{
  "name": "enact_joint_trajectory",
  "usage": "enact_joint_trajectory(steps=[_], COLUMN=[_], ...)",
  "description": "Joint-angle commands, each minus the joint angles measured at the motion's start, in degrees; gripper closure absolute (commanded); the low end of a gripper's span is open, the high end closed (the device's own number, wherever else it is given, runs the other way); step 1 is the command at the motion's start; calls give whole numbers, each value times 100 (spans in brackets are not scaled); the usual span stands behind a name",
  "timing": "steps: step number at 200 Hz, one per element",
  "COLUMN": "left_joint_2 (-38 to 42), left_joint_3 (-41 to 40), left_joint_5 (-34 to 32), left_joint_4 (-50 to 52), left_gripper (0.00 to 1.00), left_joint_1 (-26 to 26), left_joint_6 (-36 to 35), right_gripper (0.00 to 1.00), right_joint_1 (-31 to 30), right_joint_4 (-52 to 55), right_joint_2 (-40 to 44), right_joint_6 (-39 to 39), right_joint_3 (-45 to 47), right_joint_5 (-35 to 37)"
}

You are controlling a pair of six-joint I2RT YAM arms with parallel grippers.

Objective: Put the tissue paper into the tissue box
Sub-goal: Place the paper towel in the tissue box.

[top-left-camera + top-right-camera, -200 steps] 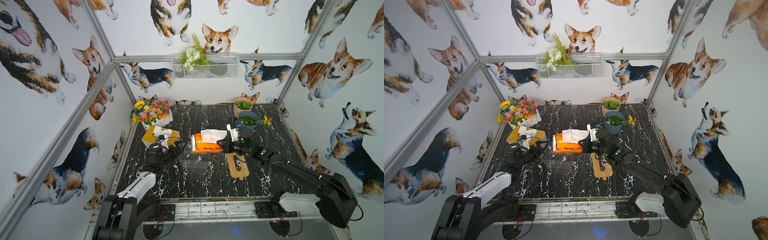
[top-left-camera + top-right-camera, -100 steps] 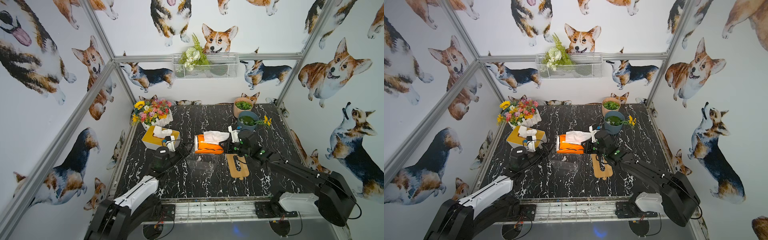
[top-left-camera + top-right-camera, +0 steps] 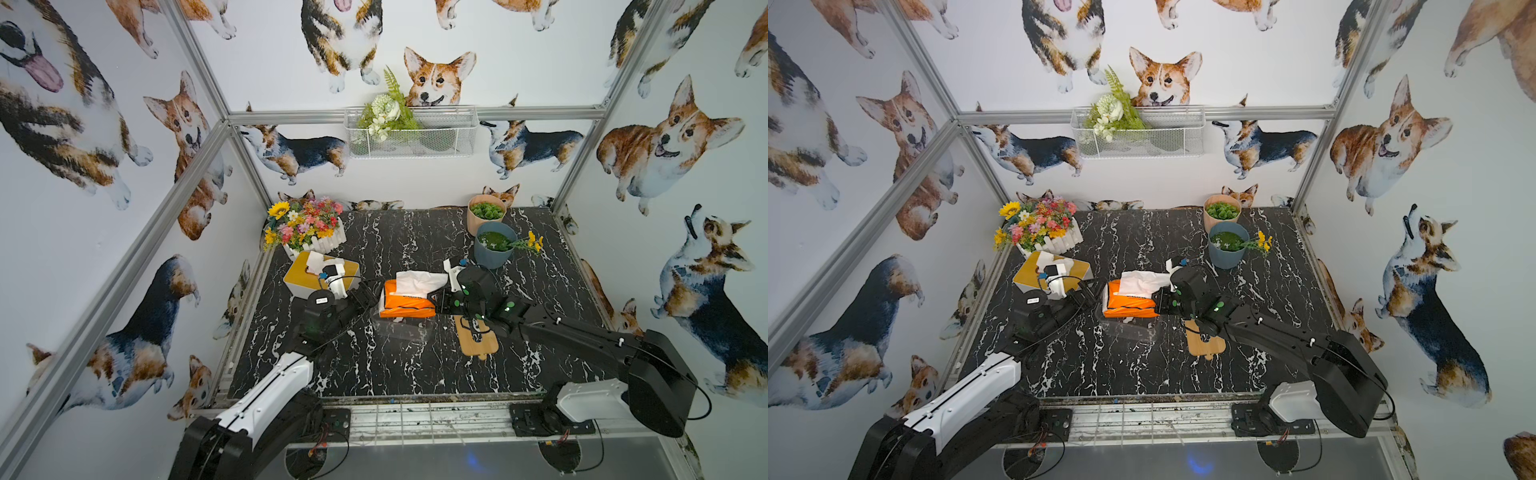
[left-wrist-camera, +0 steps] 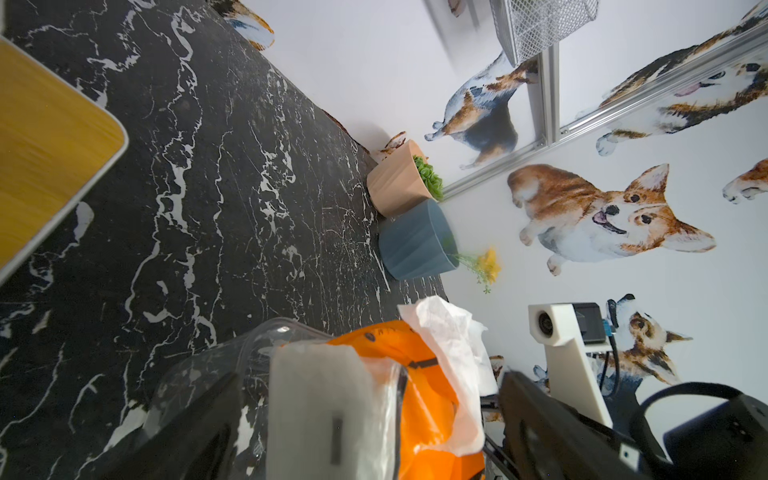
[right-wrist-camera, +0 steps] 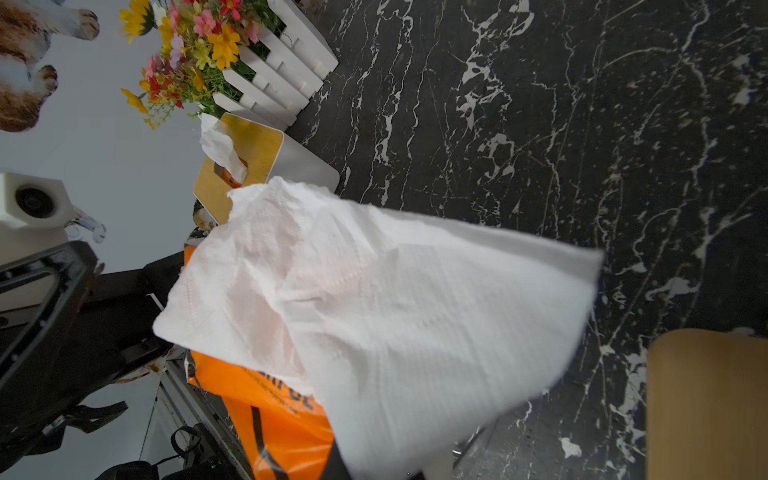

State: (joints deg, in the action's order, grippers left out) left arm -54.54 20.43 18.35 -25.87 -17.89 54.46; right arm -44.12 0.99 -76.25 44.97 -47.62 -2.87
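Observation:
My right gripper lowers the pack's held end into the clear plastic tissue box (image 3: 401, 332) next and releases it, because the pack still hangs above the box.
The tissue paper is an orange pack (image 3: 405, 302) (image 3: 1128, 302) with a white sheet (image 3: 419, 279) (image 5: 395, 311) sticking out of its top. It hangs just above a clear plastic tissue box (image 3: 401, 332) (image 3: 1126, 333) in mid-table. My right gripper (image 3: 438, 300) (image 3: 1158, 301) is shut on the pack's right end. In the right wrist view the sheet hides its jaws. My left gripper (image 3: 369, 297) (image 4: 365, 415) is wide open at the pack's left end. That end sits between its fingers (image 4: 195, 415) without being pinched.
A wooden lid (image 3: 480, 345) lies on the table right of the clear box, under my right arm. A yellow-topped tissue box (image 3: 307, 279) and a flower planter (image 3: 307, 228) stand at the back left. A blue pot (image 3: 492, 251) and a beige pot (image 3: 485, 212) stand at the back right.
My left arm has barely moved, staying near the pack's left end. The right gripper and the pack have moved left and toward the front, and down toward the clear box.

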Motion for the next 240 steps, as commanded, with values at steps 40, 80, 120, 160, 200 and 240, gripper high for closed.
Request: enact_joint_trajectory(steps=[40,80,120,160,200,240], left_joint_2=[45,38,15,-55,-61,-38], left_joint_3=[23,-38,-49,-13,-12,5], left_joint_5=[-4,17,11,38,59,37], left_joint_4=[42,19,13,-3,20,89], left_gripper=[0,0,0,0,0,0], left_joint_1=[19,22,19,21,22,18], left_joint_6=[-282,-278,-296,-312,-319,-365], right_gripper=[100,100,100,100,85,0], right_joint_1=[-393,-519,-521,-519,-517,-523], right_joint_4=[-50,178,231,278,120,307], right_joint_2=[-480,-546,-312,-329,-539,-352], right_joint_6=[366,441,551,639,649,292], right_joint_3=[-321,-349,-47,3,21,-218], right_joint_5=[322,527,790,727,449,495])
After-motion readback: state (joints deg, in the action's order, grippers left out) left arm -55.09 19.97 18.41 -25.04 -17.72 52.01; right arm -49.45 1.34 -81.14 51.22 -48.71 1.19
